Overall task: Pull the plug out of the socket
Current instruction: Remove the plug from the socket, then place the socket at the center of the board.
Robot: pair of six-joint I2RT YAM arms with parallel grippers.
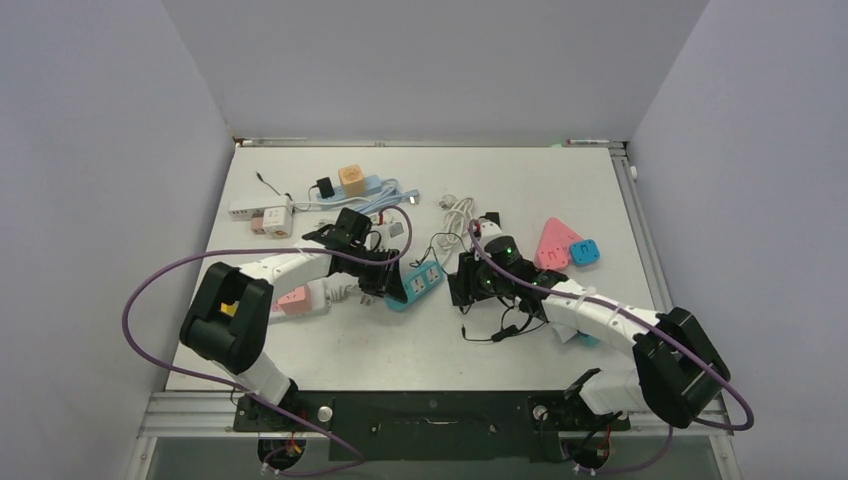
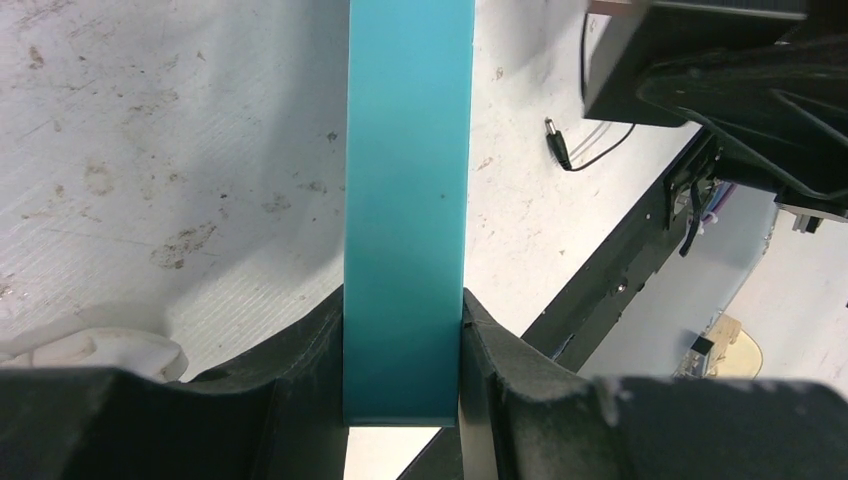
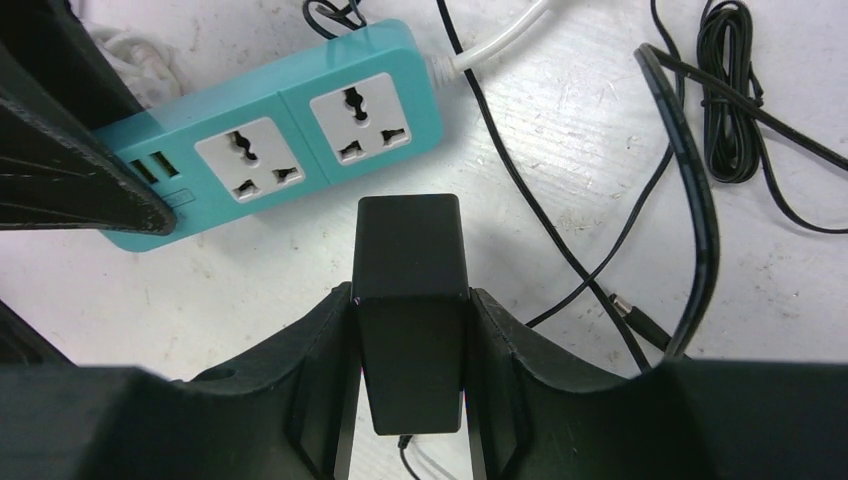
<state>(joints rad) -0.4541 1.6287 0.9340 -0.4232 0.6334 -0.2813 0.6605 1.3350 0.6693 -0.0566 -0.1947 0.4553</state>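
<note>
My right gripper moves outward and down to the tabletop (image 3: 792, 62) beside the coiled black cable, which lies outward of it, and releases next, since both sockets are empty.
The teal power strip (image 1: 420, 283) is held up above mid-table. My left gripper (image 1: 392, 283) is shut on its near end, and the left wrist view shows the teal body (image 2: 408, 200) squeezed in that gripper (image 2: 403, 370). My right gripper (image 1: 467, 284) is shut on the black plug adapter (image 3: 410, 290), held in this gripper (image 3: 410, 345) just off the strip (image 3: 290, 140). Both of the strip's sockets show empty. The adapter's prongs are hidden. The left gripper's finger (image 3: 60, 160) covers the strip's USB end.
A thin black cable with a barrel tip (image 3: 635, 318) trails beside the adapter. A pink triangular adapter (image 1: 555, 242) and a blue one (image 1: 586, 252) lie to the right. A pink strip (image 1: 295, 300), a white strip (image 1: 245, 210), an orange cube (image 1: 351, 178) and white cords (image 1: 458, 210) lie left and behind.
</note>
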